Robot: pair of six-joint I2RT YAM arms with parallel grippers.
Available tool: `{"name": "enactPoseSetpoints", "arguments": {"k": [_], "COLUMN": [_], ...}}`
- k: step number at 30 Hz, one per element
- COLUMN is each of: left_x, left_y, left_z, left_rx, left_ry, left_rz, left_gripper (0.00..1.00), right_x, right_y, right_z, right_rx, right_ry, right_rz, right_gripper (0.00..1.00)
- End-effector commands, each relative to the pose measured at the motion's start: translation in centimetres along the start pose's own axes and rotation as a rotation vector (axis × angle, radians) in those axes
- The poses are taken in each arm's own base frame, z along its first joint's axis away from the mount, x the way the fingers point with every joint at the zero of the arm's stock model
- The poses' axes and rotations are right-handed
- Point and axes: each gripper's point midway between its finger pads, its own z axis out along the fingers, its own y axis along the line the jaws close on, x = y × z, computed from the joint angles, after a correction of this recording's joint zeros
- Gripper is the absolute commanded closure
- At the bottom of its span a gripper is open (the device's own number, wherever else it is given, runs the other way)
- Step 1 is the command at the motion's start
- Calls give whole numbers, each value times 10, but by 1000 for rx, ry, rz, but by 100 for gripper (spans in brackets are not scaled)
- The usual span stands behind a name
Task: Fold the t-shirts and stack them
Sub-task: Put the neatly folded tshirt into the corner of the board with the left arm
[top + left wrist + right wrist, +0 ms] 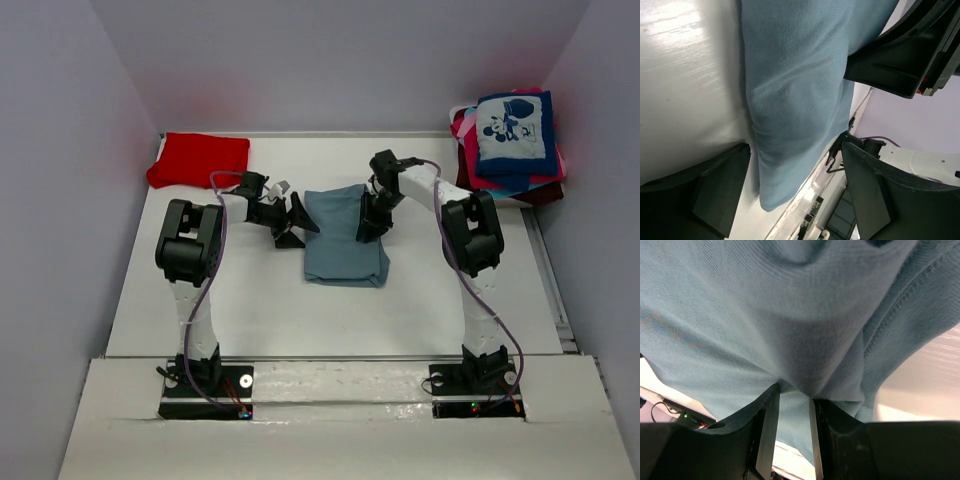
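My left gripper slides low across the table toward my right gripper next, deeper onto the shirt's edge (309, 237) (784, 146), since that edge already runs between its open fingers.
A dusty grey-blue t-shirt (345, 238) lies folded into a long rectangle in the middle of the table. My left gripper (298, 224) is at its left edge, low over the table and open; in the left wrist view its fingers (720, 185) stand wide apart with the shirt's edge (790, 100) running between them. My right gripper (368, 224) is at the shirt's right edge, shut on a bunched fold of the cloth (805, 340). A folded red t-shirt (198, 158) lies at the back left. A stack of folded t-shirts (515, 140) sits at the back right, topped by a navy one with a mouse print.
Grey walls close the table on three sides. A rail (550, 270) runs along the table's right edge. Both arm bases (205, 385) are bolted at the near edge.
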Motion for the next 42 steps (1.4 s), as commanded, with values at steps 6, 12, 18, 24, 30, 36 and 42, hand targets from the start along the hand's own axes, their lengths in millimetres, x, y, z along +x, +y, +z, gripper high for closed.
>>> {"name": "enactPoseSetpoints", "arguments": {"k": [6,12,18,24,30,36,42], "left_x": [7,1,-2,3,8,10,-3], "left_y": [40,26,9,-5,-5,3,9], "left_z": [22,32,52,67,69,68,61], "left_rx": [-24,29,40,44,28,-22,-137], "left_ry": [18,42,83,114,122,127,66], "left_rz": [-64,-52,-20,3,6,-1,46], "left_gripper": [1,1,1,2,39,78,94], "right_x": [-6,-5,-5,-5,-5,-5,-5], "right_y": [-1,-1,-1,1,1,1,2], "right_z": [3,5,5,5,3,5,3], "right_rx": [-13,-21,-25,-32,-31,-34,-32], "right_ry": [-21,-14,-14,-14,-16,-12,-15], "right_rz": [-7,-7,-9,-10,-14,-13,-15], "right_gripper": [64,64,64,64,64,64,64]}}
